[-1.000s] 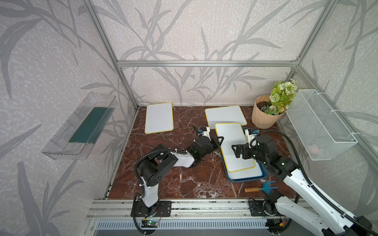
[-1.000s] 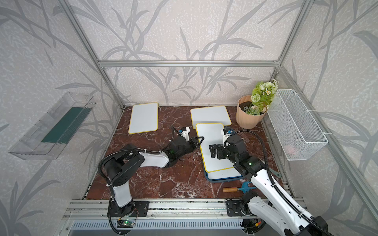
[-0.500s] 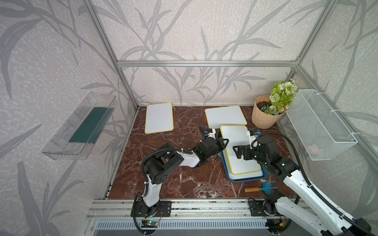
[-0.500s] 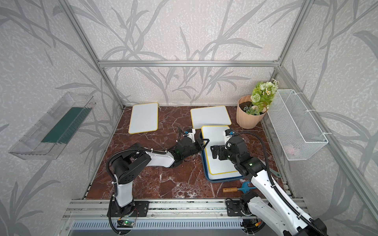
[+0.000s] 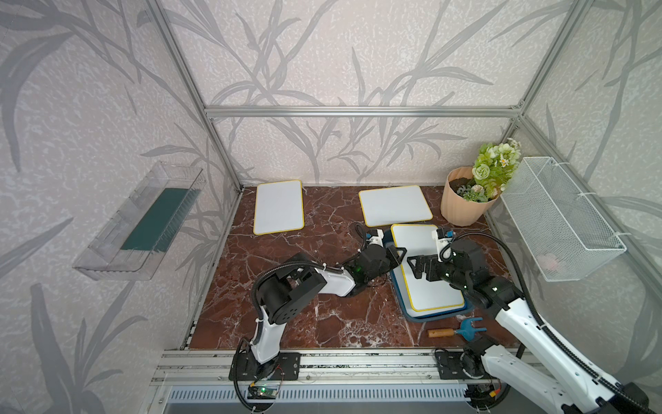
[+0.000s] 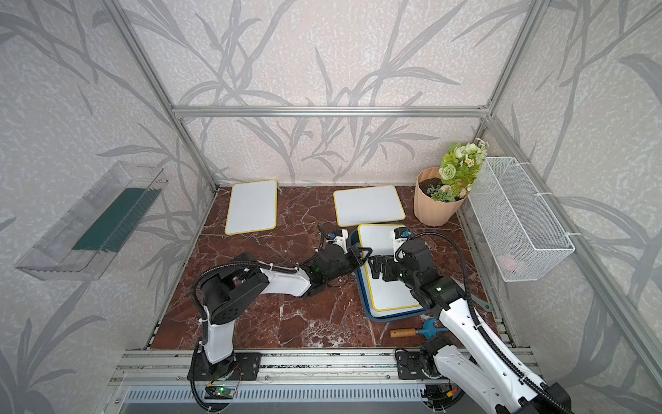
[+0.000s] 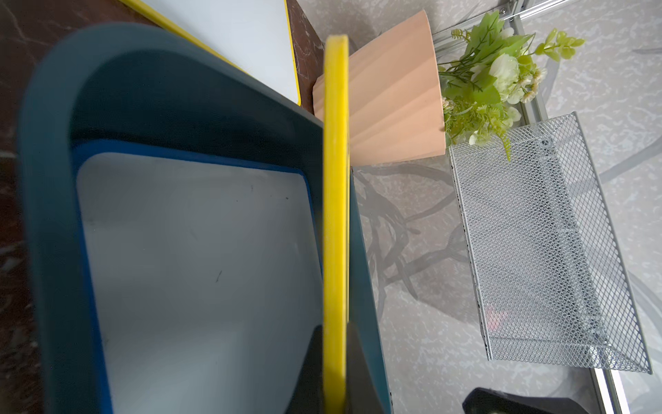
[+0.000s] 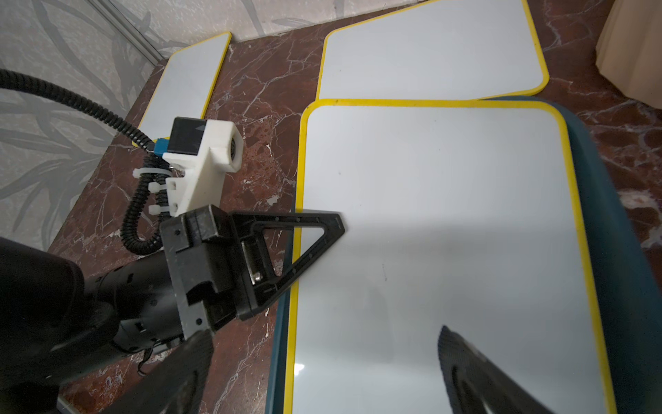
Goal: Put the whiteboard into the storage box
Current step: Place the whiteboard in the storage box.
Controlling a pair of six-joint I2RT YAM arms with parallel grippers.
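Observation:
The edge of the yellow-framed whiteboard is still above the bottom of the storage box, so my left gripper should lower it toward the blue-framed whiteboard (image 7: pixel 197 269) in the storage box next and let go of it.
A yellow-framed whiteboard (image 5: pixel 426 272) (image 6: pixel 390 276) (image 8: pixel 447 233) lies over the dark teal storage box (image 5: pixel 440 316) (image 6: pixel 394 318) (image 8: pixel 616 251) at the front right in both top views. My left gripper (image 5: pixel 401 252) (image 6: pixel 363 255) (image 7: pixel 335 358) is shut on the board's left edge (image 7: pixel 335 215), holding that edge above the box floor. In the box (image 7: pixel 50 215) underneath lies a blue-framed whiteboard (image 7: pixel 197 269). My right gripper (image 5: pixel 415 266) (image 6: pixel 378 267) (image 8: pixel 324 331) hovers open over the yellow-framed board, holding nothing.
Two more yellow-framed whiteboards (image 5: pixel 278 207) (image 5: pixel 395 205) lie at the back. A peach flower pot (image 5: pixel 464 200) stands back right, beside a white wire basket (image 5: pixel 559 218) on the right wall. A clear bin (image 5: pixel 139 222) hangs on the left wall. A small rake (image 5: pixel 458 330) lies in front of the box.
My left gripper has carried the whiteboard to the right, from overhanging the box's left side to lying over the box. The right gripper has stayed open above it.

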